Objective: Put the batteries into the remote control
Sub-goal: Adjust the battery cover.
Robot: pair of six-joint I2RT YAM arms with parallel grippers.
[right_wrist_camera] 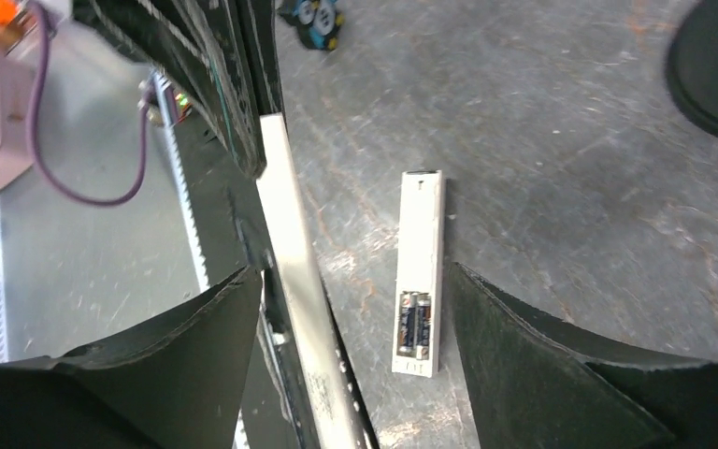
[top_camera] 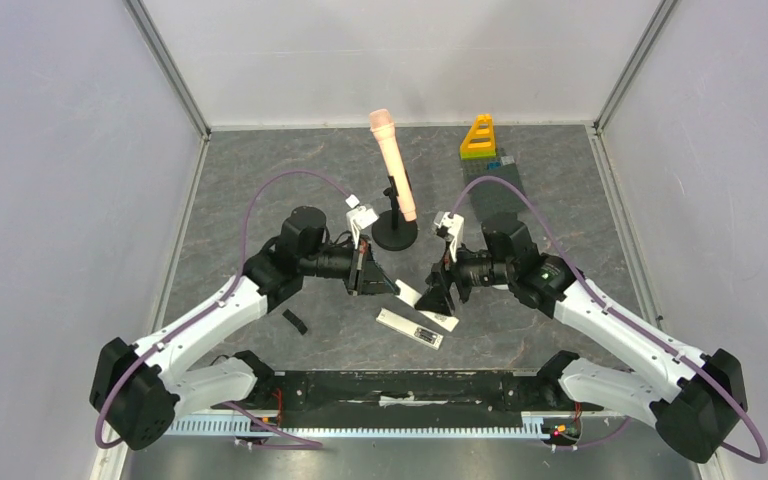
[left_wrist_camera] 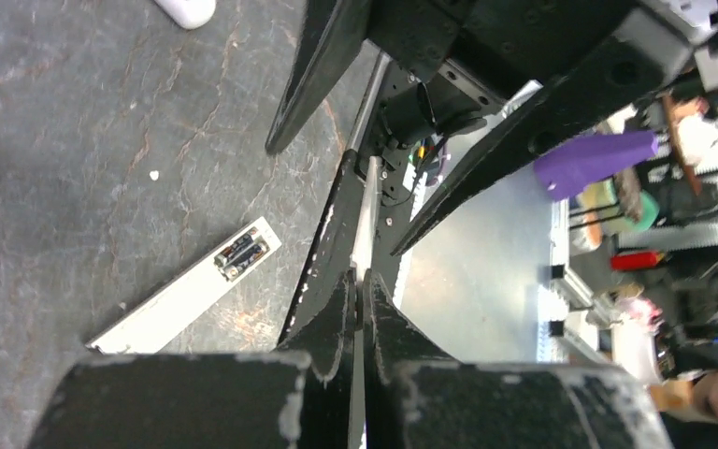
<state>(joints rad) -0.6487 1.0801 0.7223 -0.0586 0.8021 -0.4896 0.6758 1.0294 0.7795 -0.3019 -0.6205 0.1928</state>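
My right gripper will next shift slightly to the left in its wrist view and close on the second white remote's middle (top_camera: 417,297) (right_wrist_camera: 305,288), since the remote stands nearer one finger.
A white remote control (top_camera: 400,324) lies flat on the table with its compartment uncovered. Two dark batteries (right_wrist_camera: 414,325) sit side by side in it, and the same batteries (left_wrist_camera: 241,254) show in the left wrist view. A second white remote (right_wrist_camera: 299,309) is held broad side up well above the table. My left gripper (left_wrist_camera: 363,276) is shut on one end of it. My right gripper (right_wrist_camera: 355,271) is open and straddles only the held remote, its fingers apart. In the top view the left gripper (top_camera: 385,283) and right gripper (top_camera: 440,297) face each other closely.
A flat black strip (top_camera: 295,322) lies near my left arm. A pink microphone-like object (top_camera: 394,180) leans on a black round stand (top_camera: 395,235) behind the grippers. A yellow and orange toy (top_camera: 478,138) sits at the back right. A small toy (right_wrist_camera: 318,23) lies nearby.
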